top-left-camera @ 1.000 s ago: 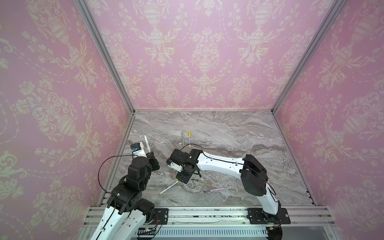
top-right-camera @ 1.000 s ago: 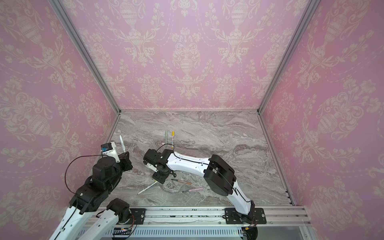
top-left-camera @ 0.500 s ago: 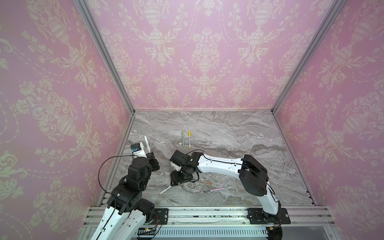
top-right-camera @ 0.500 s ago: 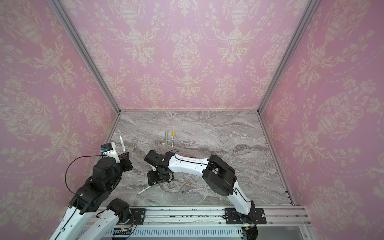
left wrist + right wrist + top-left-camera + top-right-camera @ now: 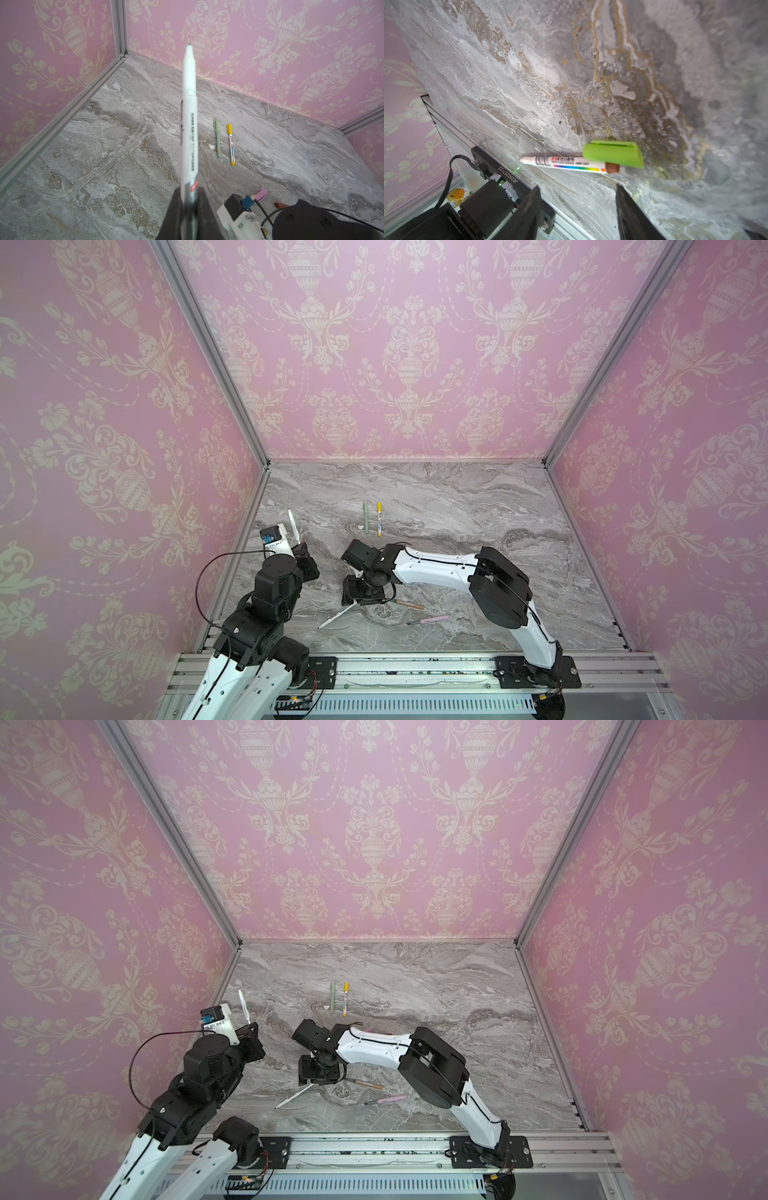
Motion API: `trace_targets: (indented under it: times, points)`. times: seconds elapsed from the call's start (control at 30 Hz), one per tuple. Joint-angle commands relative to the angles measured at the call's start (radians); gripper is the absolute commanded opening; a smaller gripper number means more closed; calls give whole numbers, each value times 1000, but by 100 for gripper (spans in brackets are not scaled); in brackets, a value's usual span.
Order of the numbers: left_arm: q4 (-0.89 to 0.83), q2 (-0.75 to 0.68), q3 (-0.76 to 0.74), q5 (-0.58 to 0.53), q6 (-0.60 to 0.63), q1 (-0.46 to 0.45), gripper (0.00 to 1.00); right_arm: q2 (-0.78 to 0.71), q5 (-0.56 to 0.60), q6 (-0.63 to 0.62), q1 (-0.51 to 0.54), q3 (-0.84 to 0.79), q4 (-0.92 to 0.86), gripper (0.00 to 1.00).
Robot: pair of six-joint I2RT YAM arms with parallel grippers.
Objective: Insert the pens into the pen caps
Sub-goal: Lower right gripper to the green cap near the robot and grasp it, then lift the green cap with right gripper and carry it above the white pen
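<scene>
My right gripper will move outward and down until its fingers are on both sides of the lime green cap (image 5: 614, 153) and close, because the cap is still beyond my open fingertips.
My left gripper (image 5: 188, 199) is shut on a white printed pen (image 5: 188, 116) and holds it upright near the left wall; it shows in both top views (image 5: 294, 526) (image 5: 243, 1006). My right gripper (image 5: 577, 187) is open and empty just above the table. Beyond its fingertips lies a lime green cap (image 5: 614, 153), touching a white pen (image 5: 566, 163) with a rainbow stripe and a brown end. In a top view that gripper (image 5: 361, 593) hides the cap. A tan pen (image 5: 409, 605) and a pink pen (image 5: 428, 619) lie to its right.
A sage-green capped pen (image 5: 366, 517) and a yellow-capped white pen (image 5: 379, 518) lie side by side mid-table. A pink cap (image 5: 260, 194) and a brown cap (image 5: 279, 205) lie behind the right wrist. The front rail (image 5: 395, 668) runs close to the right gripper.
My right gripper has dipped lower and a little toward the front, over the white pen on the table. The left arm and its pen have not moved.
</scene>
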Motion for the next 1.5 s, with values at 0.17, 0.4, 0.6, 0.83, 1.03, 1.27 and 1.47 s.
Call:
trace_targets:
  times: [0.17, 0.4, 0.6, 0.83, 1.03, 1.27, 1.47]
  points:
    - [33, 17, -10, -9, 42, 6, 0, 62, 46, 1, -20, 48, -39, 57]
    - [37, 16, -16, -18, 50, 7, 0, 117, 91, -31, -35, 137, -80, 53]
    - [36, 14, -16, -22, 56, 7, 0, 182, 113, -54, -39, 219, -118, 46]
    - [32, 5, -20, -29, 58, 7, 0, 236, 154, -102, -39, 270, -166, 28]
    - [33, 0, -27, -30, 56, 7, 0, 254, 203, -161, -36, 271, -209, 22]
    - [36, 4, -28, -29, 50, 7, 0, 261, 234, -194, -35, 270, -218, 15]
    - [35, 2, -28, -32, 50, 6, 0, 282, 263, -222, -32, 302, -241, 13]
